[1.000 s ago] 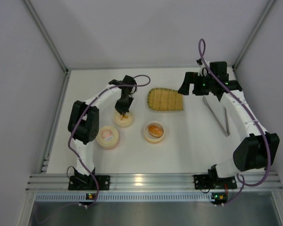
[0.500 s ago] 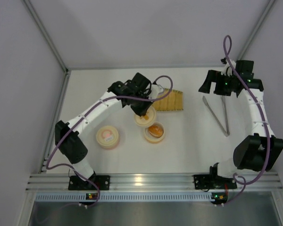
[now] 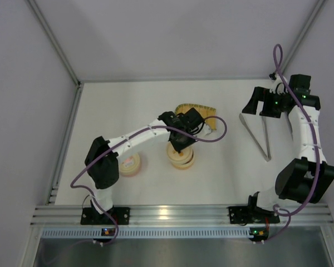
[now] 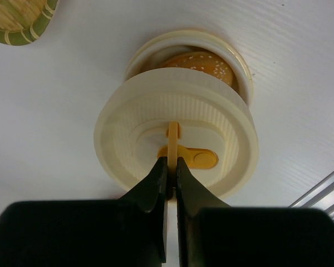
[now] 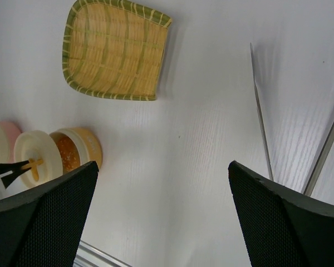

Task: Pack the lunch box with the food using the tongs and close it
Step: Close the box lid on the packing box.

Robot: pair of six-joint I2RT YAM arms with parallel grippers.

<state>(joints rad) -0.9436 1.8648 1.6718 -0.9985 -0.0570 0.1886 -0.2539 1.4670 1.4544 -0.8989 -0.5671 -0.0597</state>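
Note:
Food still shows at the box's uncovered edge, so my left gripper needs to move there, lower the lid onto the box's rim, then release the tab.
My left gripper (image 4: pixel 171 162) is shut on the thin upright orange tab of a round cream lid (image 4: pixel 133 144). The lid hangs just over the round cream lunch box (image 4: pixel 242 72), covering most of it and shifted slightly to one side. An orange, seed-speckled piece of food (image 4: pixel 200 62) shows inside the box at its uncovered edge. From above, the left gripper (image 3: pixel 183 140) sits over the box (image 3: pixel 180 161) at mid-table. The tongs (image 3: pixel 257 134) lie flat on the right in a narrow V. My right gripper (image 3: pixel 258 105) hovers open and empty above their spread ends (image 5: pixel 261 119).
A yellow ribbed tray with a green rim (image 5: pixel 114 50) lies behind the box, partly hidden by the left arm from above (image 3: pixel 203 111). A pink round container (image 3: pixel 129 164) stands left of the box. Grey walls close in three sides of the table.
The left arm has carried the lid rightward from the left side of the table to over the box holding the orange food. The right arm swung right, away from the tray, to above the tongs.

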